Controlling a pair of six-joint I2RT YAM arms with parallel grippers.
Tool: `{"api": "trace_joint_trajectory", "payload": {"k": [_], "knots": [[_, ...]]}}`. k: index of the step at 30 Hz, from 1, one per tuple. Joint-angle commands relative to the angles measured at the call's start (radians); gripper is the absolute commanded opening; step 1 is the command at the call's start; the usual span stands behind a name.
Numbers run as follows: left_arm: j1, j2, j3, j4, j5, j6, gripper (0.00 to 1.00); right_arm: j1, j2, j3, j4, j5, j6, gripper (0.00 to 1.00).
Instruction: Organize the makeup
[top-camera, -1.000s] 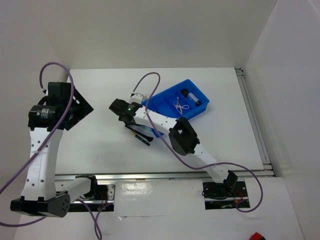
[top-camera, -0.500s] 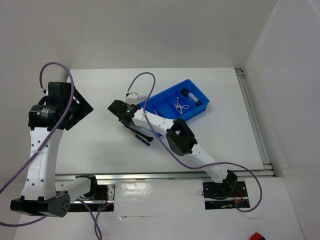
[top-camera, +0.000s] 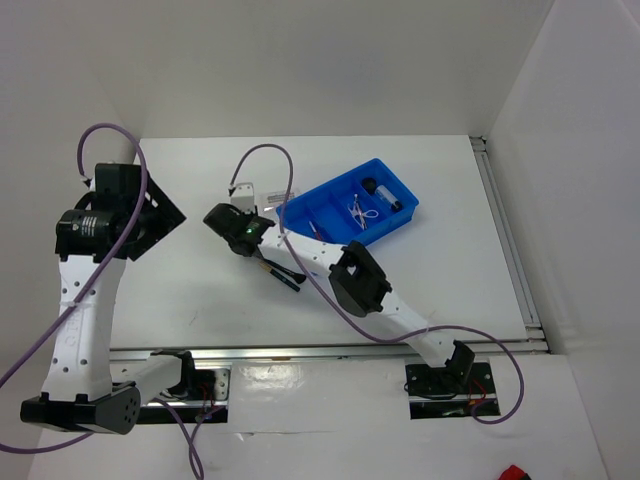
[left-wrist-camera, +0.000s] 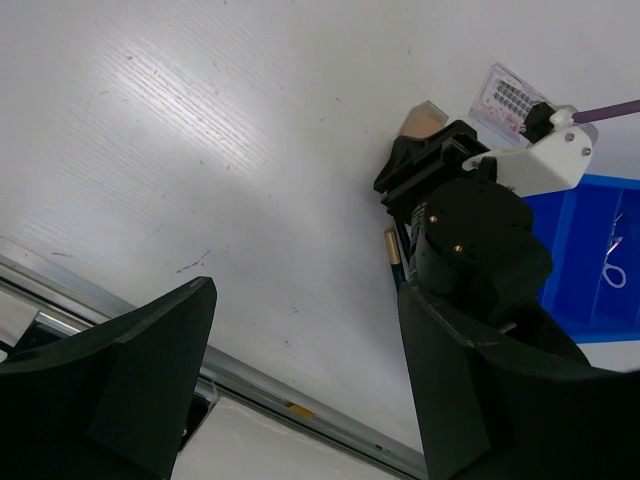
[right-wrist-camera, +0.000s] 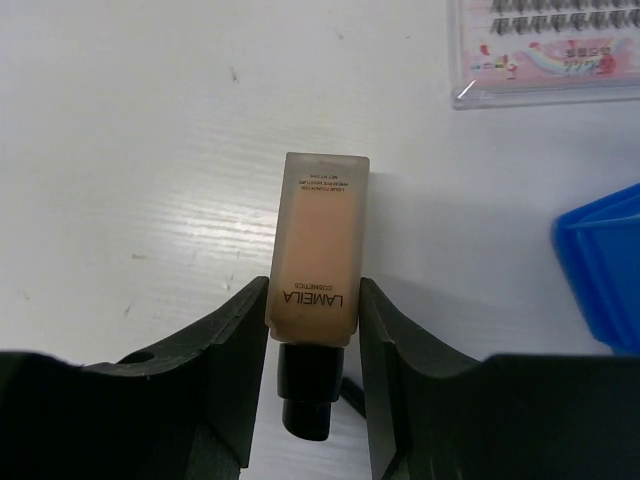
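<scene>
I should next lift my right gripper over the tray's end section, which lies to its right in the top view, and lower it to release where the bottle (top-camera: 380, 190) leaves room.
A beige tube (right-wrist-camera: 315, 250) with a black cap is held up above the white table, and my right gripper (right-wrist-camera: 313, 290) is shut on it, one finger pressed to each side. From above, the right gripper (top-camera: 228, 218) covers the tube. A white lash card (right-wrist-camera: 545, 45) lies just beyond it. A black pencil and brush (top-camera: 280, 272) lie beside the right arm. The blue tray (top-camera: 335, 195) holds thin clips (top-camera: 360, 212) and a black-capped bottle (top-camera: 380, 190). My left gripper (left-wrist-camera: 305, 300) stands open and empty, raised at the left (top-camera: 155, 212).
The blue tray's corner (right-wrist-camera: 600, 270) sits close to the right of the tube. A metal rail (top-camera: 330, 348) runs along the table's near edge. White walls close in the back and right sides.
The right gripper has shifted left, away from the tray, and its jaws have closed in on the beige tube. The left arm has not moved.
</scene>
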Motion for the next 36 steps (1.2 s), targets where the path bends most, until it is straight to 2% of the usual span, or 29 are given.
{"api": "trace_joint_trajectory", "payload": {"k": [1, 8, 14, 15, 18, 23, 25, 28, 32, 35, 36], "knots": [[-0.003, -0.009, 0.061, -0.021, -0.031, -0.014, 0.87, 0.015, -0.074, 0.032, 0.083, 0.04, -0.058, 0.31], [-0.003, 0.0, 0.135, -0.059, -0.042, -0.059, 0.87, 0.015, -0.258, -0.067, 0.133, 0.054, -0.128, 0.29], [0.006, 0.022, 0.172, -0.06, -0.027, -0.082, 0.85, -0.006, -0.528, -0.294, 0.325, 0.089, -0.341, 0.29], [0.015, 0.034, 0.172, -0.047, 0.004, -0.082, 0.85, -0.028, -0.566, -0.338, 0.364, 0.071, -0.414, 0.3], [0.038, 0.043, 0.146, -0.003, 0.039, -0.082, 0.83, -0.08, -0.715, -0.506, 0.472, 0.029, -0.482, 0.3], [0.067, 0.107, 0.089, 0.132, 0.208, 0.016, 0.82, -0.284, -0.879, -0.671, 0.414, -0.033, -0.483, 0.3], [0.067, 0.146, 0.08, 0.189, 0.28, 0.032, 0.82, -0.381, -0.912, -0.719, 0.414, -0.121, -0.496, 0.3], [0.054, 0.242, 0.089, 0.238, 0.345, 0.085, 0.82, -0.46, -0.93, -0.777, 0.426, -0.164, -0.553, 0.3], [0.0, 0.451, 0.202, 0.195, 0.415, 0.121, 0.79, -0.518, -0.889, -0.827, 0.466, -0.178, -0.689, 0.3], [-0.032, 0.615, 0.261, 0.195, 0.446, 0.13, 0.78, -0.584, -0.85, -0.84, 0.466, -0.231, -0.711, 0.3], [-0.054, 0.658, 0.323, 0.175, 0.446, 0.13, 0.78, -0.598, -0.826, -0.84, 0.466, -0.232, -0.711, 0.3]]}}
